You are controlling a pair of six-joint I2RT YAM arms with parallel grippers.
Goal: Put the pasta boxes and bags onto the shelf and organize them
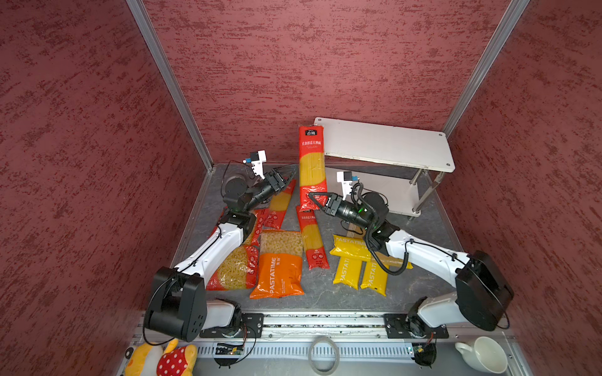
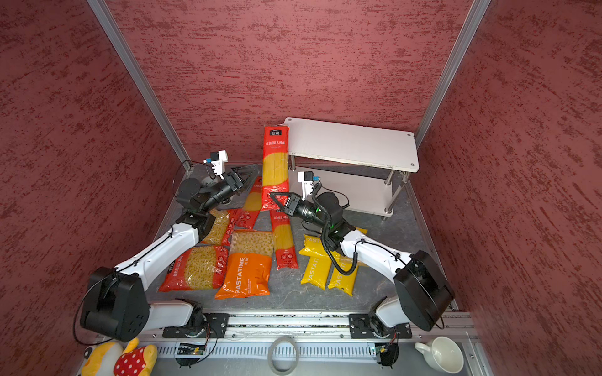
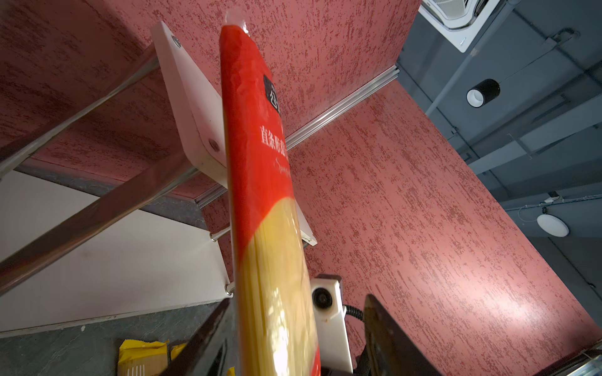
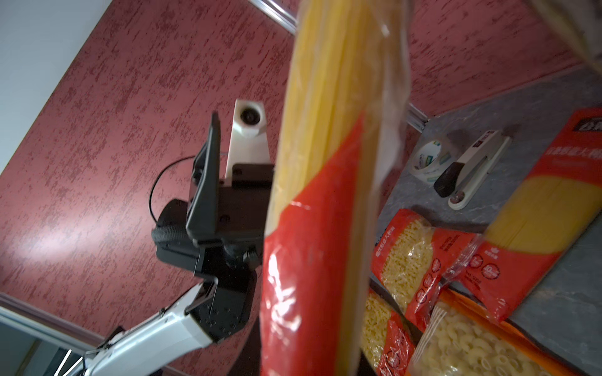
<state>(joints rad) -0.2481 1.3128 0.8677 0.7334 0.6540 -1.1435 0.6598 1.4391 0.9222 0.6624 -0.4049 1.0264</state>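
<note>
The upper board is bare, so I will move my right gripper up and outward. The red spaghetti pack will go along the board end nearest that gripper, and I will release it there.
A long red spaghetti pack [image 1: 311, 162] stands upright at the left end of the white two-tier shelf [image 1: 387, 143]. My right gripper [image 1: 314, 201] is shut on the pack's lower red end. My left gripper [image 1: 292, 174] is open on the pack's left side, with a finger [image 3: 387, 338] clear of the pack [image 3: 260, 182]. Flat on the table lie two more red spaghetti packs [image 1: 312, 241] [image 1: 280, 205], an orange PASTATIME pack [image 1: 278, 273], two wide red short-pasta packs [image 1: 233, 270] and yellow PASTATIME packs [image 1: 347, 271]. Both shelf boards are bare.
Red walls close in the table on three sides. A stapler [image 4: 472, 169] and a tape roll [image 4: 426, 159] lie in the back left corner. Below the front rail sit a plush toy [image 1: 163, 358], a grey ring [image 1: 324, 355] and a white cup [image 1: 485, 355].
</note>
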